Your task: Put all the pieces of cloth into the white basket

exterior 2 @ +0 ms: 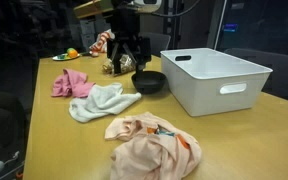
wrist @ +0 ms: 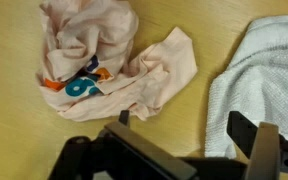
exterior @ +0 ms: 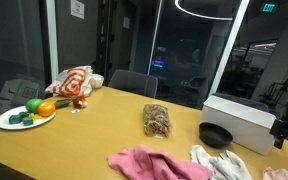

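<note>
I will move my gripper to the left in the wrist view and then down onto the peach cloth's raised fold by the patch (exterior 2: 154,145) (wrist: 118,74), because it is below my gripper on that side.
The white basket (exterior 2: 216,72) stands on the wooden table and also shows in an exterior view (exterior: 246,118). A peach cloth with a printed patch (exterior 2: 154,145) lies crumpled near the front; it shows in the wrist view (wrist: 94,55). A white towel (exterior 2: 104,101) lies beside it (wrist: 264,80) (exterior: 219,162). A pink cloth (exterior 2: 72,83) (exterior: 149,163) lies further along. A red-and-white bag (exterior: 74,82) (exterior 2: 102,42) sits at the far end. My gripper (wrist: 184,128) (exterior 2: 125,58) (exterior: 285,135) is open and empty, above bare table between the peach cloth and the towel.
A black bowl (exterior 2: 149,82) (exterior: 215,135) sits next to the basket. A brown patterned item (exterior: 157,121) lies mid-table. A white plate with vegetables (exterior: 24,113) stands at the far end. Chairs and glass walls surround the table.
</note>
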Robot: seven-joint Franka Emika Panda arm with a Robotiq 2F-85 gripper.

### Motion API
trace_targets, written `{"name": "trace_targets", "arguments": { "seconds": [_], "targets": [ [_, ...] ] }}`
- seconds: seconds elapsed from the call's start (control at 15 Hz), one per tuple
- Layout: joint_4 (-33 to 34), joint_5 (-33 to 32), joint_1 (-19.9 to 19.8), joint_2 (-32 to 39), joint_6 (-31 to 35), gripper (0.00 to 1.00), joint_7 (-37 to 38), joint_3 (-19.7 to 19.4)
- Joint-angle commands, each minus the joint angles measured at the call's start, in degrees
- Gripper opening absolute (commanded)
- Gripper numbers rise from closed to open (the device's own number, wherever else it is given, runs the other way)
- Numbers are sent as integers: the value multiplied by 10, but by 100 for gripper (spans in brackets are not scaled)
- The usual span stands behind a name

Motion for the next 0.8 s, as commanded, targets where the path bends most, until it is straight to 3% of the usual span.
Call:
{"name": "trace_targets", "arguments": {
  "seconds": [0.0, 0.73],
  "targets": [
    [3, -1, 6, 0, -1, 100, 1, -6],
    [-3, -2, 1, 5, 18, 100, 13, -10]
  ]
}}
